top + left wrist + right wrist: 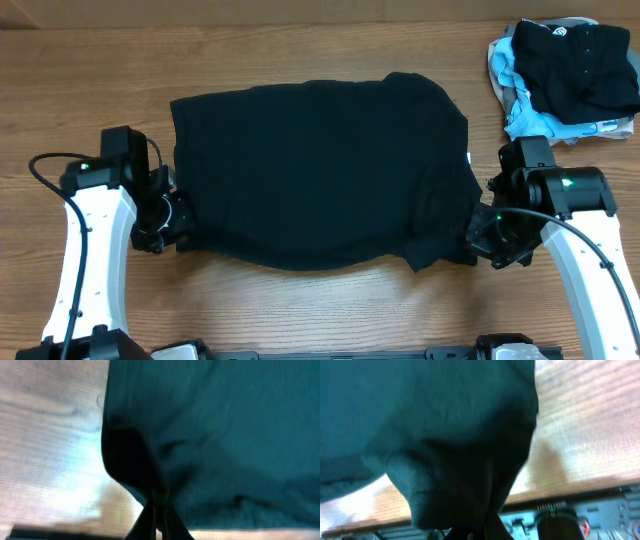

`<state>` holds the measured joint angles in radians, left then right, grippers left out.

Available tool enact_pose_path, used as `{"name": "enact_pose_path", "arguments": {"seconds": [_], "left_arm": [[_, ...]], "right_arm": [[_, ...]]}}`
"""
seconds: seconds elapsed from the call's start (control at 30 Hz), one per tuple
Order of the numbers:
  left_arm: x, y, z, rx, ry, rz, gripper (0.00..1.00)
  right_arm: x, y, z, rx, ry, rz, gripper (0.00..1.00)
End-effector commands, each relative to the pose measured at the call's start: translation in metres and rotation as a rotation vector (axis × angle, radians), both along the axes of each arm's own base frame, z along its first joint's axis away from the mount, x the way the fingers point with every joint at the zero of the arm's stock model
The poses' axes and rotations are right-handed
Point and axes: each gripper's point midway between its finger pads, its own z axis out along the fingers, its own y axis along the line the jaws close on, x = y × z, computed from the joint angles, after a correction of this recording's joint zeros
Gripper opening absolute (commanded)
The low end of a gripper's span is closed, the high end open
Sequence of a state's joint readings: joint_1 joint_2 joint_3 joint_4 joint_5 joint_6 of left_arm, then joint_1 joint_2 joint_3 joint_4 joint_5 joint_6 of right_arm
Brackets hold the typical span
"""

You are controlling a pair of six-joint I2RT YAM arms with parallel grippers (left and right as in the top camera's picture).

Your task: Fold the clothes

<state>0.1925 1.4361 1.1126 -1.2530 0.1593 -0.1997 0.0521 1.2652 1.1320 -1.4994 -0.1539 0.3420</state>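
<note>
I should carry the pinched near corner outward next with my left gripper, lower it onto the garment's side edge (194, 189) (120, 407) and release it, because the cloth beyond lies flat.
A black garment (320, 170) lies spread across the middle of the wooden table. My left gripper (180, 232) is shut on its near left corner; the left wrist view shows the pinched cloth (150, 480) rising from the closed fingers (159, 515). My right gripper (478, 238) is shut on the near right corner, where the cloth bunches. In the right wrist view the dark cloth (445, 450) hangs over the fingers (480, 532) and hides most of them.
A pile of clothes (565, 75), black on top with light blue and grey beneath, sits at the far right corner. Bare wooden table (80, 80) lies to the left and along the near edge (330, 300).
</note>
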Motion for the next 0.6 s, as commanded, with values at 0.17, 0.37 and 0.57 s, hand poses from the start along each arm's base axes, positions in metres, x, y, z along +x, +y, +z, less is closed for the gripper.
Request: {"name": "enact_pose_path", "arguments": {"seconds": [0.17,0.37,0.57], "left_arm": [[0.035,0.023,-0.006,0.102,-0.131,0.133,0.05],[0.059,0.035,-0.003,0.149,-0.221,0.191,0.04],[0.064,0.041,-0.006,0.181,-0.23,0.206,0.04]], "right_arm": [[0.031,-0.003,-0.009,-0.014,-0.092,-0.018,0.04],[0.072,-0.008,-0.026,-0.049,-0.163,0.003,0.04],[0.113,-0.006,-0.042,-0.051,-0.25,0.059,0.04]]}}
